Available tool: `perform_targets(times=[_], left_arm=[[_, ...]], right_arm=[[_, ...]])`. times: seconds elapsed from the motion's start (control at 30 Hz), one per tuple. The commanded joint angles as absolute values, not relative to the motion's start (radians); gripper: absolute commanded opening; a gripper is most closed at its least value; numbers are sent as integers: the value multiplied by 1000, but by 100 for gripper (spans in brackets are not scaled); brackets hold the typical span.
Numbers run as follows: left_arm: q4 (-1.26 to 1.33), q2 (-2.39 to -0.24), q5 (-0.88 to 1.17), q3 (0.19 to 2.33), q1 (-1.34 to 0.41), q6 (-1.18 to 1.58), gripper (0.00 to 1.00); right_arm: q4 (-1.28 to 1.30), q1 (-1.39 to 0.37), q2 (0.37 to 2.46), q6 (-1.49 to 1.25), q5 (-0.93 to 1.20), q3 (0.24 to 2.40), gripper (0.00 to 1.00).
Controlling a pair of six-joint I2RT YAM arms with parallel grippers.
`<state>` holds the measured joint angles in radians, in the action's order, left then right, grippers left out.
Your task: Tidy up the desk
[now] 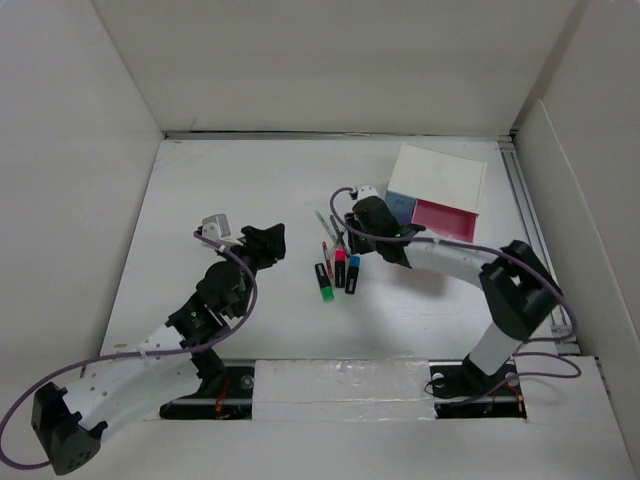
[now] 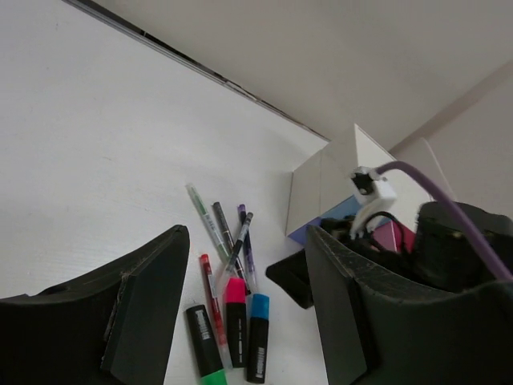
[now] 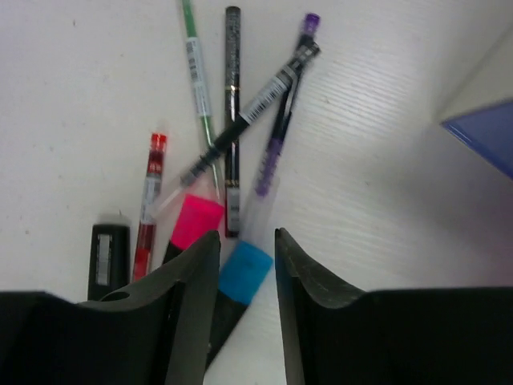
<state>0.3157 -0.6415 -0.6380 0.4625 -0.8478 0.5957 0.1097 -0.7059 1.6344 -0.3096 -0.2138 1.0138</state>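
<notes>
I will move my right gripper outward, so that its fingers are on both sides of the pen's body, and close it, because the purple pen's dark body (image 3: 281, 128) is outward of the highlighter's blue cap (image 3: 244, 273) between my fingers.
On the white desk (image 1: 230, 180) lies a cluster of pens (image 1: 330, 238) with three black highlighters side by side: green-capped (image 1: 324, 283), pink-capped (image 1: 339, 268) and blue-capped (image 1: 353, 273). My right gripper (image 1: 346, 240) hangs low over the cluster. In the right wrist view its jaws (image 3: 243, 241) stand partly open astride the blue cap (image 3: 244, 273), with a gap showing on the right side. The pink cap (image 3: 196, 220) and a red pen (image 3: 148, 200) lie just to the left. My left gripper (image 1: 268, 240) is wide open and holds nothing, left of the pens (image 2: 228, 241).
A white box (image 1: 445, 178) with blue and pink drawers shut stands at the back right, close behind the right wrist. White panels wall the desk at the back, left and right. Bare tabletop lies between the left gripper and the highlighters (image 2: 236, 321).
</notes>
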Motion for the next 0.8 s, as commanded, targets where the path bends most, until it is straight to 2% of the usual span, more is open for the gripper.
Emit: perform_targets(times=[0.0, 0.1, 0.23, 0.33, 0.77], left_arm=[[331, -626, -583, 454, -810, 598, 55], [354, -646, -580, 446, -810, 589, 56], [330, -655, -513, 474, -810, 586, 55], [363, -623, -558, 436, -810, 577, 55], [377, -670, -503, 446, -810, 580, 56]], right_arm=[[-8, -724, 1753, -282, -201, 1172, 41], [-3, -709, 1819, -281, -250, 1232, 41], [-46, -709, 1789, -305, -236, 1175, 43], [-12, -686, 1825, -302, -278, 1190, 43], [12, -657, 1862, -293, -176, 1206, 40]])
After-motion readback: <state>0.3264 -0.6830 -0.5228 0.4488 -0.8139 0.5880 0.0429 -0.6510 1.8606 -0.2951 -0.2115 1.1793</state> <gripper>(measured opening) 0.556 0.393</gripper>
